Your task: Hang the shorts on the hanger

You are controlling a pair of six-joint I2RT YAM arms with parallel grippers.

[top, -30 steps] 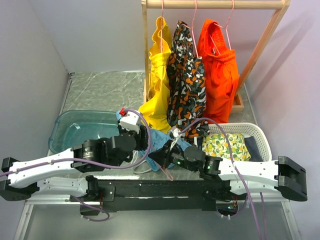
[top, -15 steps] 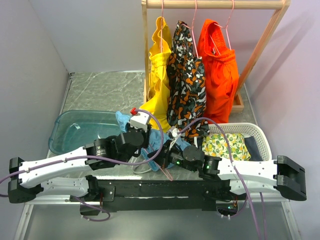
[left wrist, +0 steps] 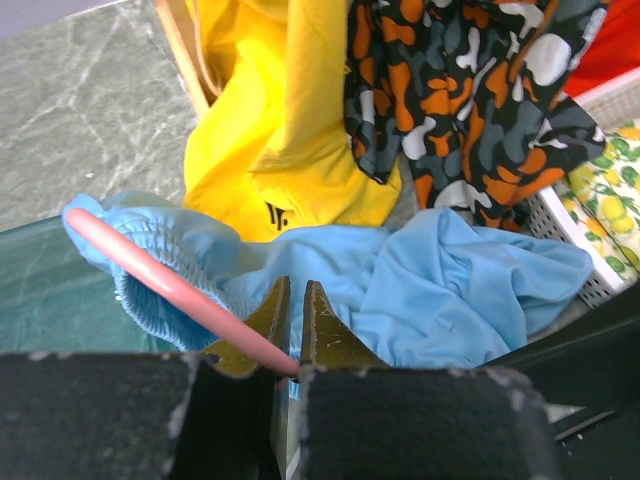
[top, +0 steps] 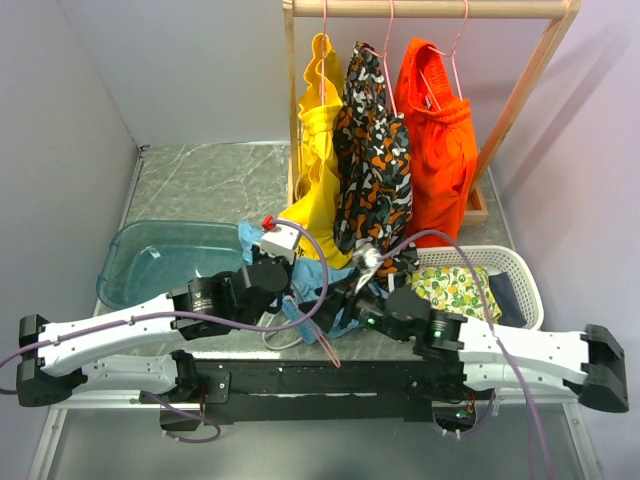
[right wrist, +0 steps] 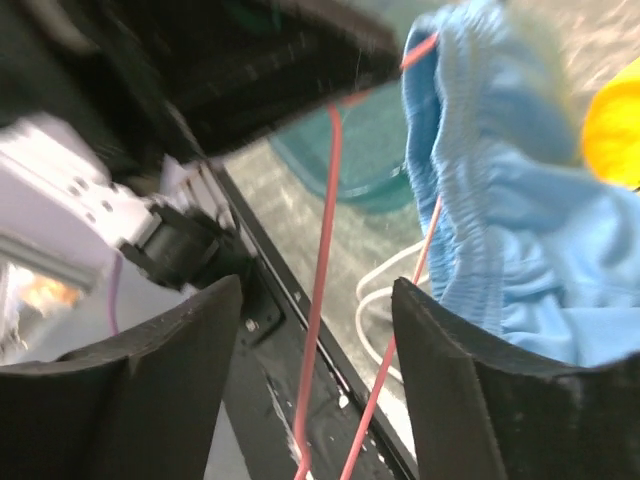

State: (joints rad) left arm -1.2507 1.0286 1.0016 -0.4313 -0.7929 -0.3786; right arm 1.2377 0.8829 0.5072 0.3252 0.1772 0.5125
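Note:
My right gripper moves down next, away from the loose parts of the hanger and onto the lower end of the shorts' gathered waistband, before it closes.
The light-blue shorts point(top: 312, 274) hang between my two arms. Their gathered waistband point(left wrist: 150, 250) is threaded on the pink wire hanger point(left wrist: 160, 280). My left gripper point(left wrist: 295, 287) is shut, pinching the hanger's wire at the base of its fingers, just over the shorts point(left wrist: 450, 280). In the top view it point(top: 290, 300) sits at the shorts' left side. My right gripper point(right wrist: 318, 290) is open, and two strands of the hanger point(right wrist: 328, 200) run loose between its fingers. The shorts point(right wrist: 480, 170) hang beyond them. From above, the right gripper point(top: 345, 300) is beside the shorts.
A wooden rack point(top: 520, 100) at the back holds yellow point(top: 318, 150), patterned point(top: 372, 150) and orange point(top: 440, 150) garments on hangers. A teal tub point(top: 150, 260) stands at the left. A white basket point(top: 520, 275) with lemon-print cloth point(top: 455, 288) is at the right.
My left gripper has moved right to the shorts and shut on the hanger wire. My right gripper has opened, letting the hanger go, and its arm has shifted slightly right.

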